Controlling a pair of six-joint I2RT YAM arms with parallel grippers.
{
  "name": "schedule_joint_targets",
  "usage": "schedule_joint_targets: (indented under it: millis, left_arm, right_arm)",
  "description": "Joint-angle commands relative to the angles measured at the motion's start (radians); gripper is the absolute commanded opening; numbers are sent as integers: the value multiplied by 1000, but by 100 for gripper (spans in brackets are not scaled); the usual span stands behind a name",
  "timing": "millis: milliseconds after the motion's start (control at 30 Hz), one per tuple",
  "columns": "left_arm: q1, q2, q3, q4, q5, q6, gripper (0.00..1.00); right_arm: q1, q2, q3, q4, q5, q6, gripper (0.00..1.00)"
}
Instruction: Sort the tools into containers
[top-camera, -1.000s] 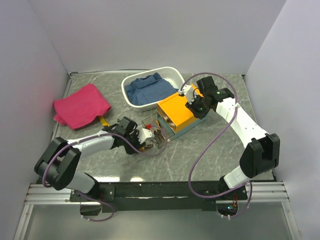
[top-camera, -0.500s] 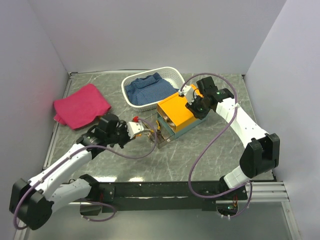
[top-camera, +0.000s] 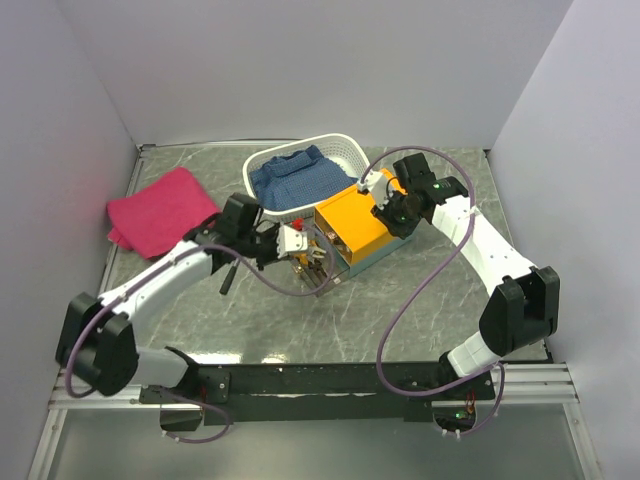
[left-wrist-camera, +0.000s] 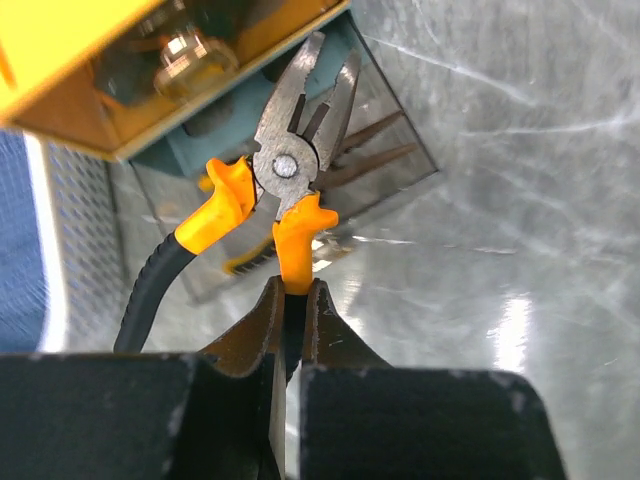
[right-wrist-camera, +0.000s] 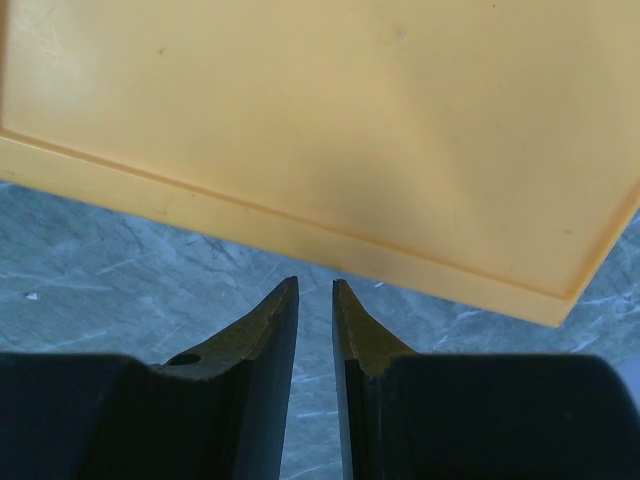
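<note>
My left gripper goes down into the clear pull-out drawer next and turns the pliers (left-wrist-camera: 287, 165) more along its length. Their handles still reach past the drawer's edge.
A pair of pliers (left-wrist-camera: 287, 165) with a steel head and orange-and-black handles hangs above the clear pull-out drawer (left-wrist-camera: 392, 140) of the container (top-camera: 352, 222). That container is an orange-yellow box with a flat lid on a teal-grey base (left-wrist-camera: 196, 150). My left gripper (left-wrist-camera: 293, 285) is shut on the black part of one plier handle, just below the orange, and it shows from above at the drawer (top-camera: 300, 244). My right gripper (right-wrist-camera: 315, 285) sits at the right edge of the yellow lid (right-wrist-camera: 330, 120). Its fingers stand a narrow gap apart with nothing between them.
A white basket (top-camera: 345, 150) holding a blue cloth (top-camera: 295, 175) stands behind the container. A pink cloth (top-camera: 160, 210) lies at the back left. Grey walls close in the table on three sides.
My left gripper has shut on the pliers, and the left arm has swung so the gripper sits higher, close against the container's drawer. The right arm has not moved.
</note>
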Motion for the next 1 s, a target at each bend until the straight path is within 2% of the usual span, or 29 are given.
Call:
schedule_joint_targets:
  millis: [0,133,233,367,600,967]
  left_arm:
    - [8,97,189,-207,107,296,3]
    - [7,203,347,-405,125,432,3]
    - [5,254,383,-495,122,541,2]
    - [-10,321,424,-597,87,610,1]
    - [-30,369,469,-597,53,604,1]
    - [-84,585,654,-687,-13,604,5]
  right_arm:
    - [-8,-50,-10,15,14,-14,27]
    - [-8,-58,-22,20,14,-17,27]
    - [-12,-56,-24,21,12,-17,27]
    - [-15,-58,-27,23,9,-19,27]
    - [-21,-53,-32,26,3,-17,27]
    - [-31,-61,-42,23,0,-20,27]
